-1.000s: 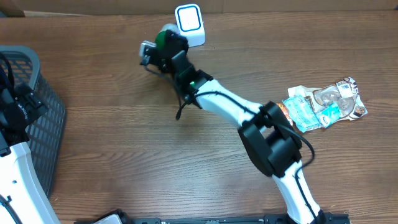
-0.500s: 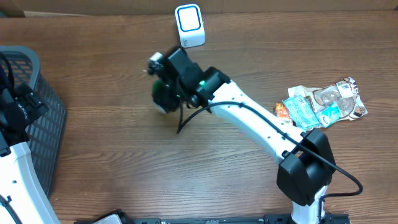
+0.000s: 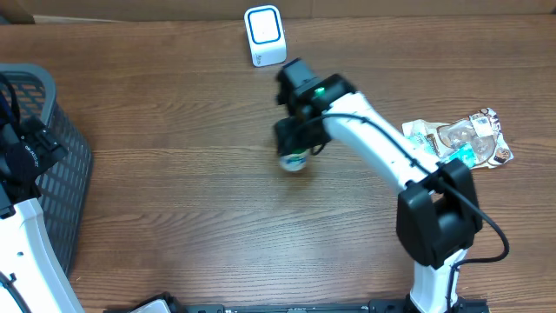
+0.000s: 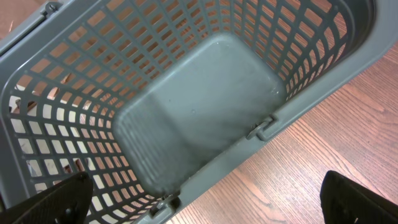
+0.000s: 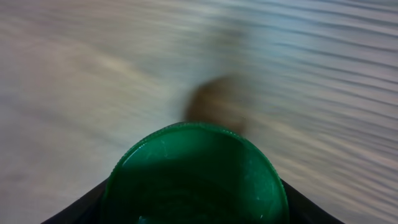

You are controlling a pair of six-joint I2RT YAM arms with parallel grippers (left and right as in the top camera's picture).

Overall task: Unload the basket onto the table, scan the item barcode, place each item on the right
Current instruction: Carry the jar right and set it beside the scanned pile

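Note:
The robot's right gripper will swing toward the snack packets, set the container down on the table next to them and let go, because the wood is bare there.
The item, a small container with a green lid, hangs from my right gripper over the middle of the table, in front of and a little right of the white barcode scanner with its blue-framed window. The green lid fills the bottom of the blurred right wrist view, and the black fingers press against its sides. No barcode shows in any view. My left gripper hangs open over the grey basket, with nothing between its fingertips.
The grey plastic basket stands at the table's left edge under my left arm. A heap of snack packets lies at the right. A cardboard wall runs along the back edge behind the scanner.
My right arm has swung away from the scanner, carrying the green-lidded item right and toward the table's middle. The left arm has not moved.

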